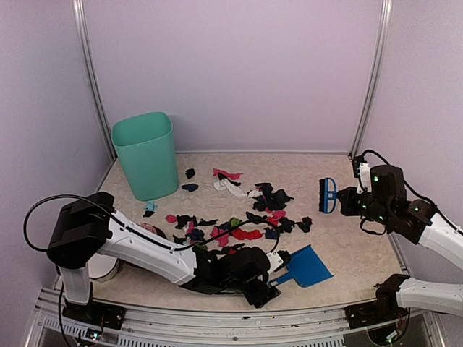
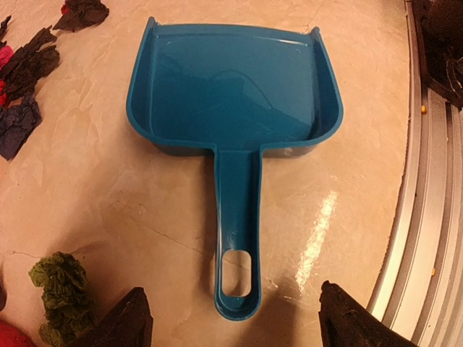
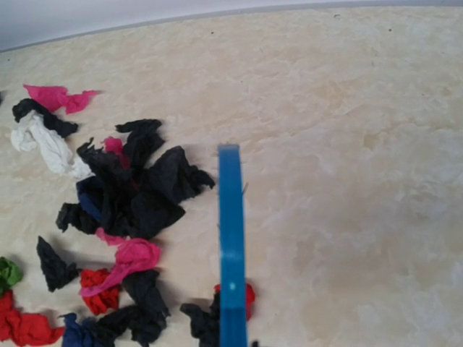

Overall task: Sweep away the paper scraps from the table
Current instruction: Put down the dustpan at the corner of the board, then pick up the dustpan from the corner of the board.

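My left gripper's spread fingers are only around the end of the handle, so I need to move it down and outward over the part of the dustpan's handle between hole and pan (image 1: 283, 279) (image 2: 237, 206).
The paper scraps (image 1: 239, 217), mostly black with pink, red, white and green bits, lie scattered across the middle of the beige table (image 1: 354, 246). In the right wrist view, black and pink scraps (image 3: 137, 195) lie left of the brush. A blue dustpan (image 1: 304, 267) lies flat near the front edge. Its handle end (image 2: 235, 289) sits on the table between the spread fingers (image 2: 123, 325) of my left gripper (image 2: 235, 329), which is open and not touching it. My right gripper (image 1: 346, 200) is shut on a small blue hand brush (image 1: 328, 195), held just right of the scraps and seen edge-on as a blue bar (image 3: 231, 253).
A green bin (image 1: 147, 155) stands at the back left. A white round object (image 1: 105, 267) sits beside the left arm's base. The metal front rail (image 2: 427, 217) runs close to the dustpan's right side. Walls enclose the table on three sides.
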Robot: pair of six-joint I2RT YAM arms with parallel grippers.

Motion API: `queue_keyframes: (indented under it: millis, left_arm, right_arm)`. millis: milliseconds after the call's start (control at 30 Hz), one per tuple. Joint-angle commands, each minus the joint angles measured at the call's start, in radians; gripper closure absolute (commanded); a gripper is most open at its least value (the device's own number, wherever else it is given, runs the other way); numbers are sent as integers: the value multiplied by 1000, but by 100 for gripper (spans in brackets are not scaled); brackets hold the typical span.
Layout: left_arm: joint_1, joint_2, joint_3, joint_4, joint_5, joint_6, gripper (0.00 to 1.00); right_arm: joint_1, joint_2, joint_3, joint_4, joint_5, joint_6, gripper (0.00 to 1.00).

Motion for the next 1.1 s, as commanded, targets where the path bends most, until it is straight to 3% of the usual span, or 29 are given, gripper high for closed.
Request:
queue_keyframes:
  millis: [0, 167, 567, 867, 1067]
  left_arm:
    - [5, 20, -37, 219, 11, -4, 24]
    - [12, 52, -56, 307, 20, 2, 29]
    - [22, 143, -7, 319, 21, 25, 38]
    - [29, 177, 22, 308, 5, 29, 52]
    - [28, 172, 16, 307, -8, 30, 69]
  right_arm:
    - [-11, -27, -6, 14, -20, 13, 100]
    - [-10, -34, -1, -4, -25, 14, 100]
    - [-11, -35, -1, -5, -30, 7, 100]
    - [-11, -34, -8, 3, -34, 2, 100]
    - [-11, -33, -21, 11, -33, 4, 100]
